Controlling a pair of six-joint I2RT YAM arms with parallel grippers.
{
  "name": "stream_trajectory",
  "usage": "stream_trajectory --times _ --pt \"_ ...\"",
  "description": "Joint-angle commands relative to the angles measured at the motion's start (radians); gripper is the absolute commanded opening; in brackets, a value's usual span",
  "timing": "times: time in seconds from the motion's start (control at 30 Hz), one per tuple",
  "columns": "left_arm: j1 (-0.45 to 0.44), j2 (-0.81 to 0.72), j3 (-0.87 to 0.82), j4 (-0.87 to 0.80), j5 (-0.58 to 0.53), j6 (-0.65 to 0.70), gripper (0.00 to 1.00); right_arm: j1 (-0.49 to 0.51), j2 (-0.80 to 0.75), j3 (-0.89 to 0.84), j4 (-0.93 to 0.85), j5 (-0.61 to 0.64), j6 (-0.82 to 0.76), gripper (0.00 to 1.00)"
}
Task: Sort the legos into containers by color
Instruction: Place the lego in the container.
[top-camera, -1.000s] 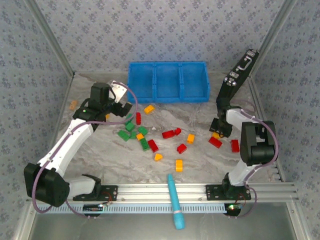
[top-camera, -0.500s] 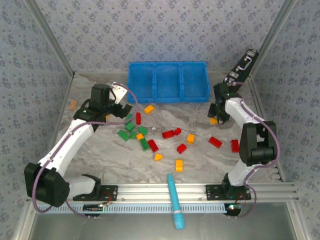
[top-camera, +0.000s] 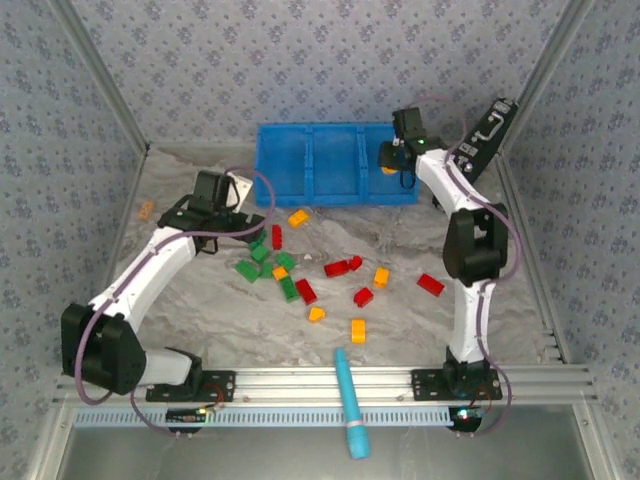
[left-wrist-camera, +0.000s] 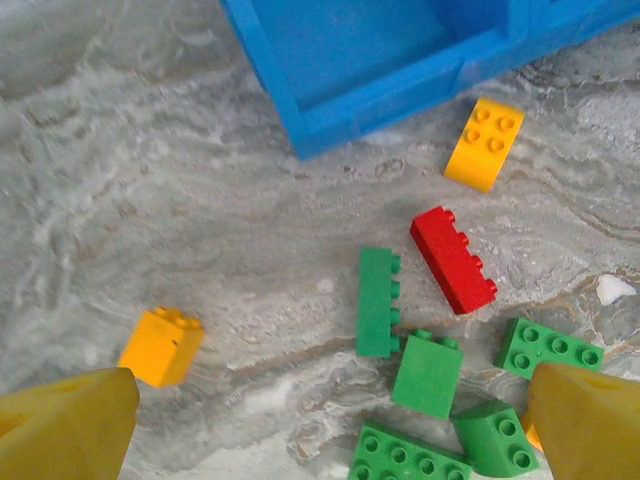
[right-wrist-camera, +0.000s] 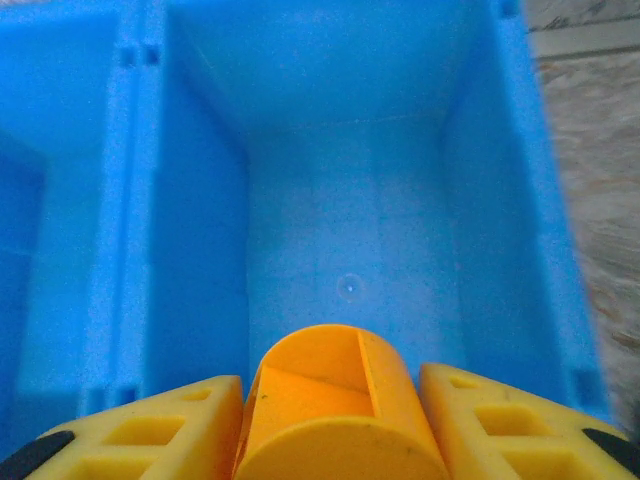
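Note:
My right gripper is above the blue bin's section by the black device, which is empty. It will lower the orange lego slightly next, then let it go.
The blue bin (top-camera: 335, 197) stands at the back centre with three compartments. My right gripper (top-camera: 392, 160) hangs over the bin's right compartment (right-wrist-camera: 350, 250), shut on an orange lego (right-wrist-camera: 335, 395) held between its yellow fingers (right-wrist-camera: 150, 430). My left gripper (top-camera: 240, 222) is open above the table, its fingertips (left-wrist-camera: 60, 420) spread wide. Below the left gripper lie green legos (left-wrist-camera: 377, 300) (left-wrist-camera: 427, 373), a red lego (left-wrist-camera: 453, 260), a yellow lego (left-wrist-camera: 480, 143) and an orange one (left-wrist-camera: 160, 345). More red, green and orange legos (top-camera: 338, 267) are scattered mid-table.
A teal pen-like cylinder (top-camera: 350, 400) lies across the front rail (top-camera: 300, 380). A small tan scrap (top-camera: 147, 210) sits at the far left. A black device (top-camera: 490, 125) leans at the back right. Patterned walls close in three sides.
My right gripper lifted the orange lego from the right side of the table and carried it back over the bin's right compartment. My left gripper shifted slightly right, toward the green legos.

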Motion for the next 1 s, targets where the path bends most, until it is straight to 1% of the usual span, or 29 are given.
stream_trajectory --times 0.0,0.1,0.23,0.37,0.57,0.67,0.8,0.9,0.97 --pt "-0.003 0.01 0.005 -0.024 0.001 -0.089 1.0 0.009 0.085 0.099 0.0 -0.027 -0.038 0.36" --pt "-0.004 0.031 0.004 -0.021 0.005 -0.105 1.0 0.011 0.154 0.152 -0.011 -0.021 -0.049 0.38" --pt "-0.004 0.075 0.018 -0.015 0.025 -0.142 1.0 0.011 0.183 0.159 -0.007 -0.016 -0.055 0.45" --pt "-0.005 0.13 0.034 -0.008 0.032 -0.177 1.0 0.014 0.151 0.12 0.012 -0.014 -0.067 0.54" --pt "-0.006 0.228 0.058 0.006 0.0 -0.2 0.99 0.013 0.084 0.066 0.028 -0.024 -0.087 0.65" --pt "-0.007 0.279 0.076 0.009 -0.02 -0.197 0.95 0.015 0.059 0.05 0.032 -0.046 -0.094 0.68" --pt "-0.006 0.33 0.088 0.032 -0.051 -0.177 0.82 0.018 0.022 0.03 0.039 -0.068 -0.095 0.68" --pt "-0.007 0.364 0.096 0.044 -0.072 -0.159 0.75 0.022 -0.018 0.001 0.048 -0.073 -0.097 0.68" --pt "-0.006 0.384 0.101 0.055 -0.073 -0.15 0.72 0.023 -0.047 -0.023 0.059 -0.077 -0.097 0.68"
